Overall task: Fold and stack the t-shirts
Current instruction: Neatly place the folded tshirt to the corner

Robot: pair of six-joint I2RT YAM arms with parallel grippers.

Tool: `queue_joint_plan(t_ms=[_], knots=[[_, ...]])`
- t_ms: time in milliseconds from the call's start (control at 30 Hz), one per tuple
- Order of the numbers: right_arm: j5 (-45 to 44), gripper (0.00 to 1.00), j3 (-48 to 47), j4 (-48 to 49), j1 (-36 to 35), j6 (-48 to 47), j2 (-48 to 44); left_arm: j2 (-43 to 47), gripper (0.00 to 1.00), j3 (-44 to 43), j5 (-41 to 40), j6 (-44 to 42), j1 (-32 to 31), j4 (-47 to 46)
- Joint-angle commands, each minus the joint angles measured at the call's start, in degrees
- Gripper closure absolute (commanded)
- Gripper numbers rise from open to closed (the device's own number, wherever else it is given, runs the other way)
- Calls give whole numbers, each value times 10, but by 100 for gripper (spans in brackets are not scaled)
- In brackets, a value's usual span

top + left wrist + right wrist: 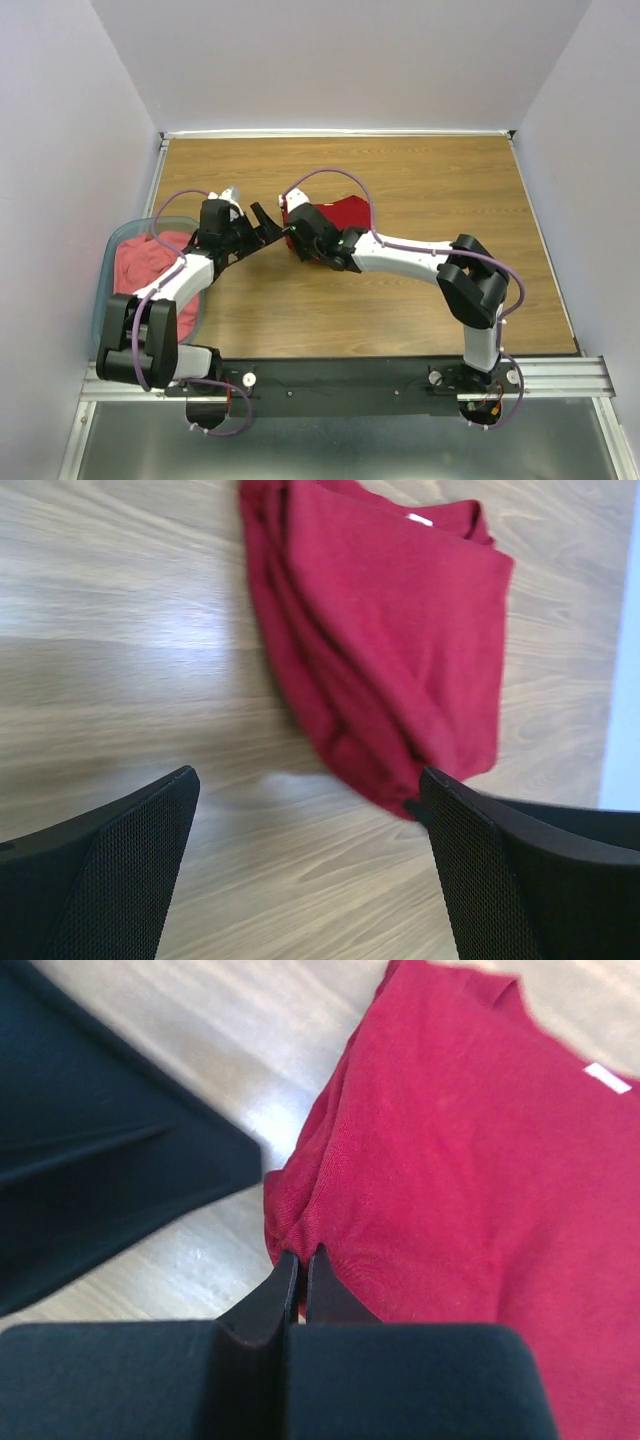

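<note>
My left gripper should go down, open, around the red shirt's bunched fold beside my right gripper's pinch.
A folded crimson red t-shirt (335, 215) with a small white neck label (420, 520) lies on the wooden table near its middle. It fills the upper part of the left wrist view (390, 640) and the right of the right wrist view (470, 1170). My right gripper (302, 1260) is shut, pinching the shirt's near-left corner. My left gripper (310, 865) is open and empty, hovering just left of the shirt, its right finger (500, 880) near the shirt's edge. A coral-pink t-shirt (150, 265) lies bunched in the tub.
A translucent blue-grey plastic tub (105, 290) sits at the table's left edge beside the left arm. White walls enclose the table on three sides. Bare wood (450, 180) shows right of the red shirt.
</note>
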State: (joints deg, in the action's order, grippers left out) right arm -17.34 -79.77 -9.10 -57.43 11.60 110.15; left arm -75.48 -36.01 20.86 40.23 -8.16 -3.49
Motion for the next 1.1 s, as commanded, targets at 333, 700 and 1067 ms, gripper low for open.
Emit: queue_joint_plan(t_ms=[333, 700, 1067], knots=[[70, 100, 52, 80, 8, 40, -7, -126, 2, 14, -20, 139, -66, -146], [81, 100, 64, 87, 8, 40, 0, -198, 38, -26, -64, 122, -95, -125], [86, 50, 92, 102, 7, 31, -22, -247, 100, -179, -204, -17, -86, 26]])
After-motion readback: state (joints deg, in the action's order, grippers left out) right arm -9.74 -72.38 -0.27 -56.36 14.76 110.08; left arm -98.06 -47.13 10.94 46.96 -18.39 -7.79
